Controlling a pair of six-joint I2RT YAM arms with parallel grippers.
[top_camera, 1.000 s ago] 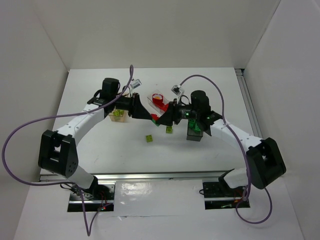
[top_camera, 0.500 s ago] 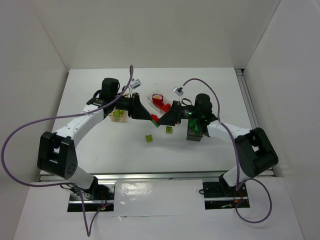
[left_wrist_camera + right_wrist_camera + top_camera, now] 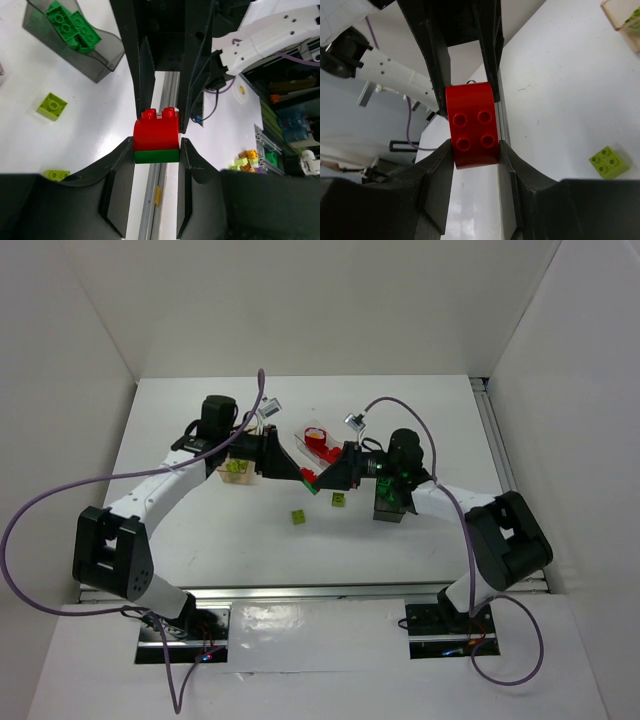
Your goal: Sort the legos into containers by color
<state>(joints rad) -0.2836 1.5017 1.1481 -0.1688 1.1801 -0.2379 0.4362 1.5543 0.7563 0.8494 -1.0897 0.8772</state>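
Right of my left gripper in the top view is the dark grey tub (image 3: 387, 514) of green bricks: I need to pull my green brick off, cross above it and release.
My left gripper (image 3: 304, 477) and right gripper (image 3: 319, 480) meet tip to tip above the table's middle. Between them is a red brick (image 3: 156, 130) stacked on a green brick (image 3: 157, 156). The left gripper (image 3: 157, 146) is shut on the green brick. The right gripper (image 3: 475, 150) is shut on the red brick (image 3: 471, 125), whose studs face its camera. The clear tub (image 3: 303, 438) holds red bricks. The tan tub (image 3: 222, 472) holds yellow-green bricks. The dark grey tub (image 3: 387, 514) holds green bricks (image 3: 70, 27).
Two loose yellow-green bricks lie on the table below the grippers, one at the left (image 3: 298, 517) and one at the right (image 3: 338, 500). The dark tub (image 3: 100, 62) sits just right of the right gripper. White walls enclose the table.
The right arm's elbow and rear links have swung inward to the left. Both grippers stay joined at the red and green bricks. The left arm has barely moved.
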